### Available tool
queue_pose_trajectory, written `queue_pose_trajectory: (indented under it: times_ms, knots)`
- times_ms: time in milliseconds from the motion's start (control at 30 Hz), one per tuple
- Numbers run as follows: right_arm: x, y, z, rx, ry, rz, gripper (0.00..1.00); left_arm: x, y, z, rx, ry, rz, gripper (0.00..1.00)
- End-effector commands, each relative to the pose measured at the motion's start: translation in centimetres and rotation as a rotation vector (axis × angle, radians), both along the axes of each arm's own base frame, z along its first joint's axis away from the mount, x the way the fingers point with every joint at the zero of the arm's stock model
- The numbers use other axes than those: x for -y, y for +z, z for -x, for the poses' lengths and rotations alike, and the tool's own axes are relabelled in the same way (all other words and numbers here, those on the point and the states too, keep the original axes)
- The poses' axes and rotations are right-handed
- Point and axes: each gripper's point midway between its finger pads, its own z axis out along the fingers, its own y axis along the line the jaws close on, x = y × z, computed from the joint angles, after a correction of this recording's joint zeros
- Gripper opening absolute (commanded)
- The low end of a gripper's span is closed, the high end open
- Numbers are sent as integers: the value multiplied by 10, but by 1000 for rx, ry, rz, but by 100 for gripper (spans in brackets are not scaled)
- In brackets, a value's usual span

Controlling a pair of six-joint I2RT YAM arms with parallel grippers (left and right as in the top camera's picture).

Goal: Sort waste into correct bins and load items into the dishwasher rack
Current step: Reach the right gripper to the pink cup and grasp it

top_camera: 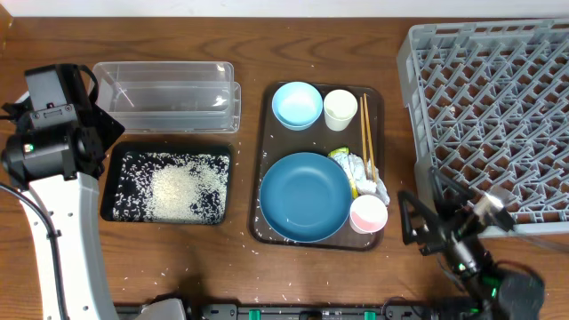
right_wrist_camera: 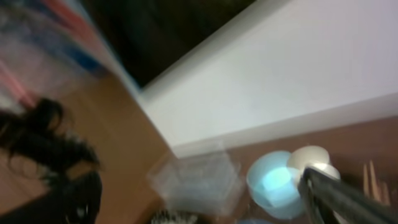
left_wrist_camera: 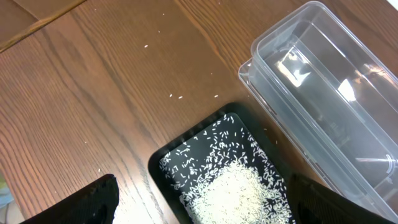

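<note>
The robot's right gripper will next tilt down, move over the pink cup (top_camera: pixel 368 214) and lower onto the pink cup's rim by the dark-blue dish, since the pink cup's opening faces up.
The black tray (top_camera: pixel 114 182) holds a pile of white rice (top_camera: pixel 182 191); it also shows in the left wrist view (left_wrist_camera: pixel 163 163). The clear tub (top_camera: pixel 164 93) behind it is empty. The dark-blue dish (top_camera: pixel 305 196), light-blue bowl (top_camera: pixel 297 104), cream cup (top_camera: pixel 340 109), pink cup (top_camera: pixel 368 214), chopsticks (top_camera: pixel 366 133), crumpled napkin (top_camera: pixel 369 173) and yellow-green wrapper (top_camera: pixel 342 158) are on the brown serving tray (top_camera: pixel 267 160). The grey rack (top_camera: pixel 498 107) is at the right. My left gripper (left_wrist_camera: pixel 205 202) is open and empty above the black tray's left end. My right gripper (top_camera: pixel 418 229) is open and empty, right of the pink cup.
Loose rice grains lie on the table in front of the serving tray (top_camera: pixel 267 300) and beside the black tray (left_wrist_camera: pixel 177 96). The right wrist view is blurred; it shows the bowl (right_wrist_camera: pixel 273 183), cream cup (right_wrist_camera: pixel 308 157) and clear tub (right_wrist_camera: pixel 199 180).
</note>
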Motion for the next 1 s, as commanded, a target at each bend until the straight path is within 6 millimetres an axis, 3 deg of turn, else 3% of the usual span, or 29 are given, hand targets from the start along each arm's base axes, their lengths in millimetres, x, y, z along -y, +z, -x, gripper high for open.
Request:
queue_pose_trajectory:
  times_ms: [0,200,300,433,567,767,967]
  knots:
    - [-11,19,2,-31,60,244,99,-2,0,-1,1,14,3,88]
    - [-7,-18,-3,-511,168,534,99,-2,0,-1,1,14,3,88]
    - [-1,-49,3,-761,189,660,99,-2,0,-1,1,14,2,88]
    - [-13,-86,12,-985,251,760,99,-2,0,-1,1,14,3,88]
    - [-25,-115,16,-1098,245,887,99,-2,0,-1,1,14,2,88]
    - [-32,-142,-4,-1104,63,1076,99,-2,0,-1,1,14,3,88]
    - [-61,-161,-18,-1089,118,1063,99,-2,0,-1,1,14,3,88]
